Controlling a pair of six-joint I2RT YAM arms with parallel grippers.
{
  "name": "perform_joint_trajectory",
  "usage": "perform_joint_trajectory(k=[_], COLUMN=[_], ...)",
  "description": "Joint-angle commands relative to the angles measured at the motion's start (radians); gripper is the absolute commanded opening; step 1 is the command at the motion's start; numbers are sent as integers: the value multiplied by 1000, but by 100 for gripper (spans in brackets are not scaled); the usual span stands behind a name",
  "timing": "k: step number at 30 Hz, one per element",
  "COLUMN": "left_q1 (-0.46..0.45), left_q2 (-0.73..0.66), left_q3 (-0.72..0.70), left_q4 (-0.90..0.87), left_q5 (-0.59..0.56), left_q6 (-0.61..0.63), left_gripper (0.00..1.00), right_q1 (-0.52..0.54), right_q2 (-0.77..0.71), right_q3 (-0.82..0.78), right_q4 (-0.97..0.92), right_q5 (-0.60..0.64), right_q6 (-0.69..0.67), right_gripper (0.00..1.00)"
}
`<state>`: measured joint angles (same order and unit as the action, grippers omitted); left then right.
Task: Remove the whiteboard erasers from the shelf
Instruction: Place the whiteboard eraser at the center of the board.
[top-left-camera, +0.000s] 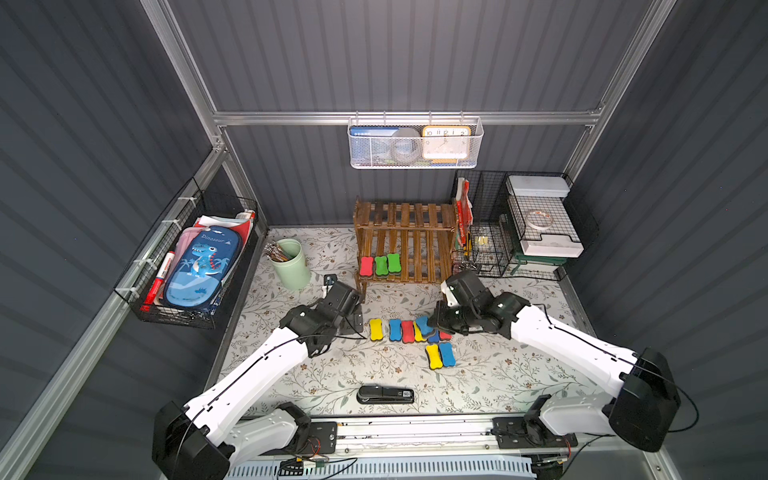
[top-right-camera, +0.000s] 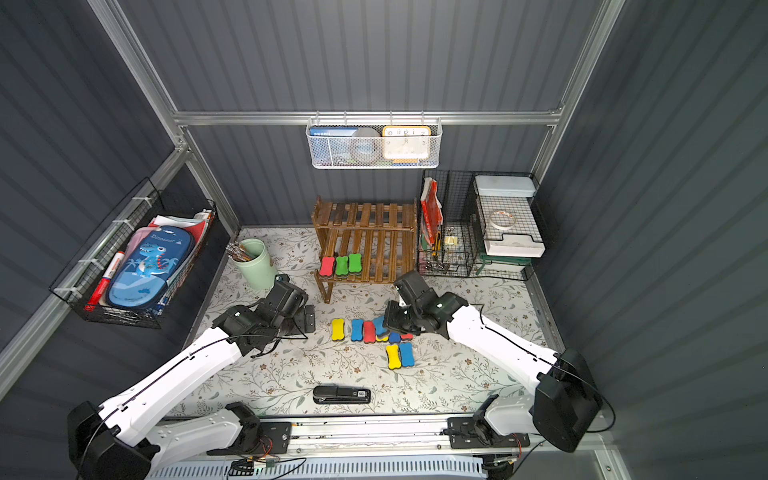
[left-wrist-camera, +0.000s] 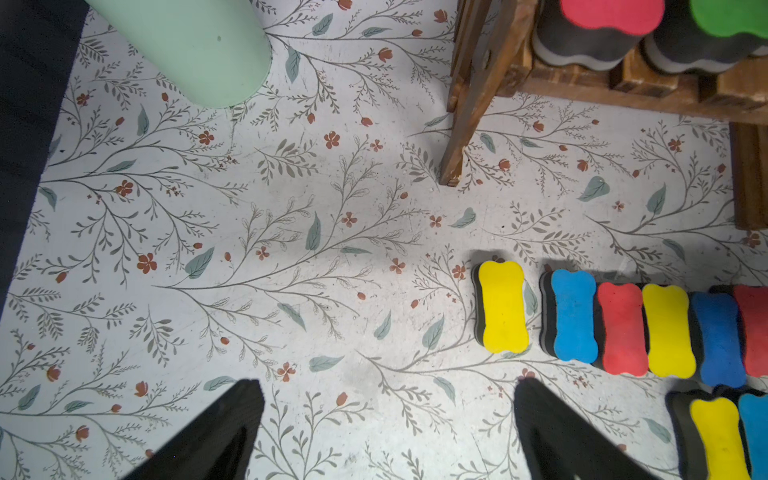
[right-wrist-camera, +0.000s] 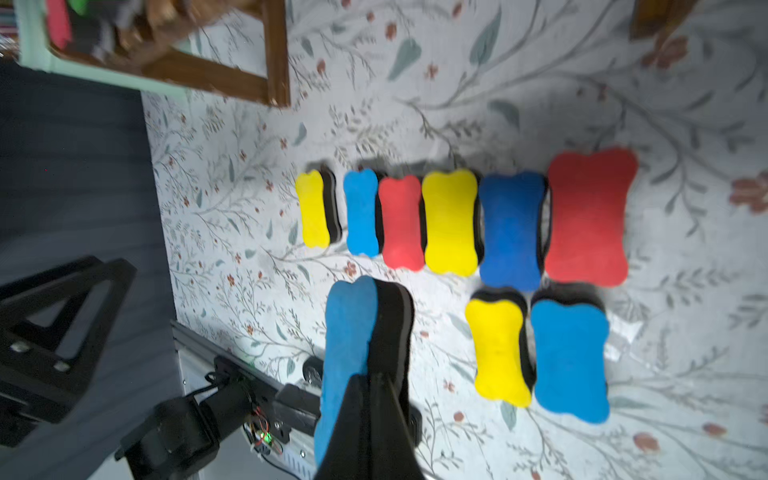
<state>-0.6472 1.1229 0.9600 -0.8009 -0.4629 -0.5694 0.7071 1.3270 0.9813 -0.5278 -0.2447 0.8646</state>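
Next, my right gripper brings the blue eraser back and down to the bare tabletop beside the front yellow eraser to release it.
The shelf is a dark brown slatted rack at the back. Three whiteboard erasers sit side by side on its lower tier: a red one and two green ones. Several more lie in a row on the floral table, with a yellow and blue pair in front of the row. My right gripper is shut on a blue eraser, held tilted just above the row's right end. My left gripper hangs open over bare table, left of the yellow eraser.
A mint green cup of pencils stands left of the shelf. A black stapler lies near the front edge. A black wire-grid organizer fills the back right. A white mesh basket hangs on the back wall, and a wire basket on the left wall.
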Motion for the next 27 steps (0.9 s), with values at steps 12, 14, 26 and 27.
perform_joint_trajectory(k=[12, 14, 26, 27], left_q1=[4, 4, 5, 5], left_q2=[8, 6, 2, 4], left_q3=[32, 30, 25, 25], left_q4=[-19, -25, -37, -38], left_q5=[23, 20, 3, 2], left_q6=[9, 5, 2, 4], left_gripper=[99, 99, 99, 99], right_q1=[40, 39, 35, 34], right_q2=[125, 141, 244, 259], right_q3=[-67, -59, 1, 6], right_q4=[9, 4, 37, 50], right_q5=[-82, -72, 14, 8], right_q6=[201, 202, 165, 163], right_gripper=[0, 0, 0, 0])
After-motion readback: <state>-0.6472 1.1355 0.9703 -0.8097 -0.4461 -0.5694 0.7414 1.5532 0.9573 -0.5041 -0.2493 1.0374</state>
